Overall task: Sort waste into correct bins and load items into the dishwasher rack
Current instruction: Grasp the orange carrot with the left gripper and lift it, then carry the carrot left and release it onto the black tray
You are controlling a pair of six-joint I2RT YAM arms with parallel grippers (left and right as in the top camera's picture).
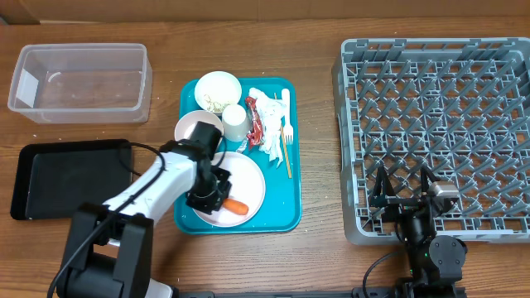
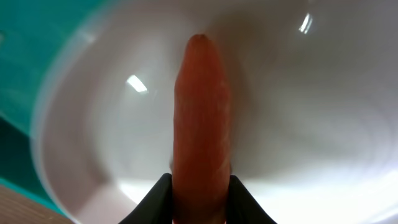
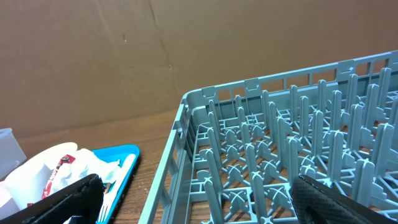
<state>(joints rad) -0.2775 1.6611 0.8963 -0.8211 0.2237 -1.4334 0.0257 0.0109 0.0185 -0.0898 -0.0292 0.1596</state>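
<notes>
I should lift the carrot next, carry it to my left gripper's left in the overhead view, where the empty black tray is, and let it go inside.
My left gripper is shut on the orange carrot over the large white plate on the teal tray. In the left wrist view the carrot runs between my two black fingers, with the plate right behind it. Two white bowls, a white cup, a red wrapper, crumpled napkins and a white fork lie on the tray. My right gripper is open and empty over the grey dishwasher rack, at its front left.
The clear tub stands at the back left and the black tray in front of it. The teal tray lies between them and the rack. In the right wrist view the rack's rim rises beside the tray.
</notes>
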